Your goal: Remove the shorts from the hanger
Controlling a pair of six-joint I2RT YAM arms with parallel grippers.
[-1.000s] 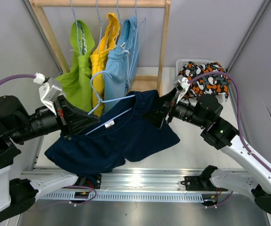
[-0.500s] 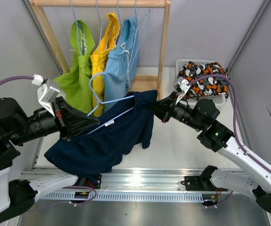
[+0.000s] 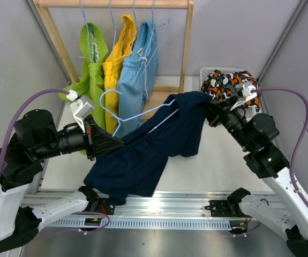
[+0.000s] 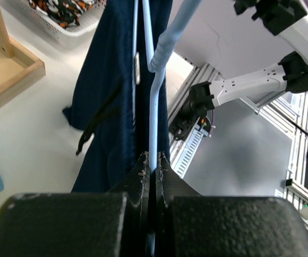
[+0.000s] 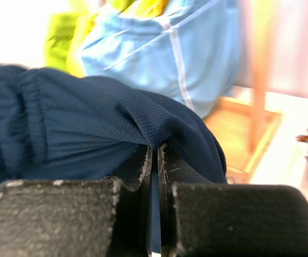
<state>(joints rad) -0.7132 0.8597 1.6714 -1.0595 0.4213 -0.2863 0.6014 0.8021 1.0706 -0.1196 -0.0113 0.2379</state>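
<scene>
I should lower my right gripper to pull the shorts off the hanger (image 3: pixel 127 116), then carry them over and release them onto the white basket, as it lies outward and below.
Navy shorts (image 3: pixel 143 155) hang stretched between my two arms on a light blue hanger (image 3: pixel 127 116). My left gripper (image 3: pixel 111 143) is shut on the hanger's bar (image 4: pixel 152 115), with the navy cloth (image 4: pixel 108 101) draped beside it. My right gripper (image 3: pixel 210 112) is shut on a fold of the navy shorts (image 5: pixel 89 123) at their upper right end. Lime green shorts (image 3: pixel 89 80), yellow shorts (image 3: pixel 116 64) and light blue shorts (image 3: pixel 137 69) hang on the wooden rack (image 3: pixel 186 43). The patterned shorts (image 3: pixel 226 85) lie in a white basket (image 3: pixel 204 72).
The rack's wooden base (image 3: pixel 162 96) stands just behind the stretched cloth. Grey walls close in on both sides. A metal rail (image 3: pixel 164 206) carrying the arm bases runs along the near edge.
My right gripper shut on the navy shorts and pulled their end up and to the right, toward the basket. The left arm swung right with the hanger, and the cloth now hangs narrower.
</scene>
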